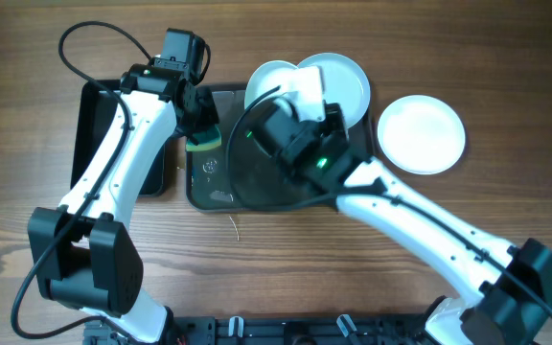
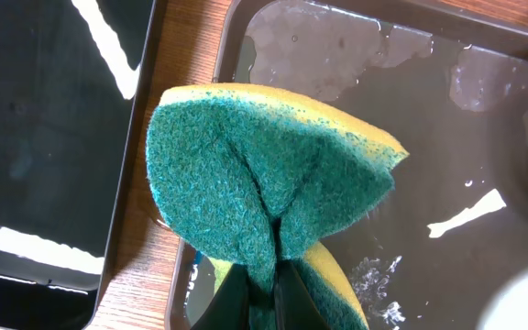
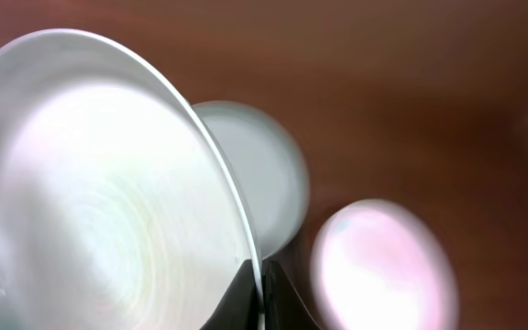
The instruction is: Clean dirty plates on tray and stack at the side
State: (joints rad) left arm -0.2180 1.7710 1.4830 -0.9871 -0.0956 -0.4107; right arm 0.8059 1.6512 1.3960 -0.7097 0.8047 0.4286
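Note:
My right gripper brings the plate down and to the left in the overhead view next, and releases it on the tray's plate-free part by the sponge.
My left gripper is shut on a green-and-yellow sponge, folded between the fingers, just above the left end of the wet dark grey tray. The sponge fills the left wrist view, over the tray. My right gripper is shut on the rim of a white plate and holds it tilted above the tray's back edge. In the right wrist view the fingers pinch that plate. A second plate lies behind it. A third plate lies on the table to the right.
A smaller, deeper black tray stands left of the grey tray, partly under my left arm; it also shows in the left wrist view. Water patches and suds lie on the grey tray. The table is bare wood.

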